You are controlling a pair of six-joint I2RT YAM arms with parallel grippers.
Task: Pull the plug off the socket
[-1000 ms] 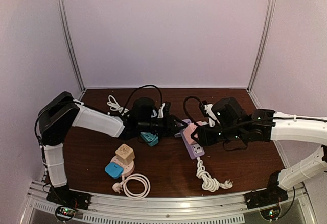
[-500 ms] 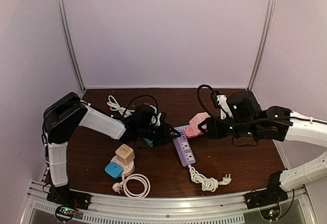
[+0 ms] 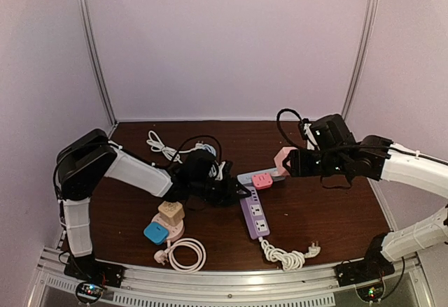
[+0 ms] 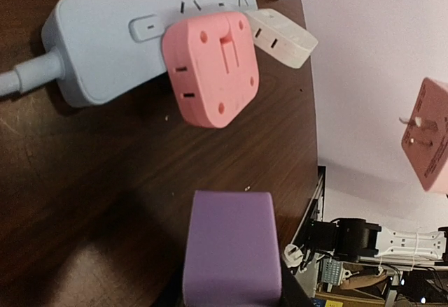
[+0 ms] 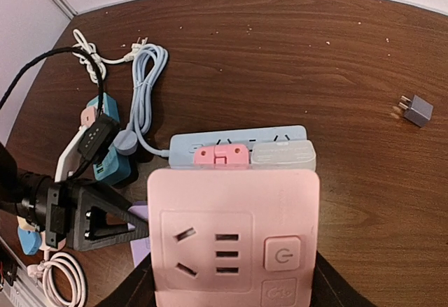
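Next I need to lower my right gripper to the right in the top view to release the adapter, since bare tabletop near the grey plug lies there below it.
A purple power strip, the socket, lies on the brown table with its white cord trailing toward the near edge. My left gripper is shut on its far end, and the purple end fills the gap between the jaws in the left wrist view. The plug is a square pink adapter, lifted clear of the strip with its prongs bare. My right gripper is shut on it, and the adapter's face fills the lower right wrist view.
A light blue strip lies behind, carrying a small pink plug and a whitish adapter. A teal power strip sits by the left arm. A beige cube, a blue plug and a coiled white cord lie near left. A small grey plug sits at right.
My right gripper has lifted the pink plug off the purple strip and carried it up and back to the right. The strip and my left gripper have shifted slightly toward the near edge.
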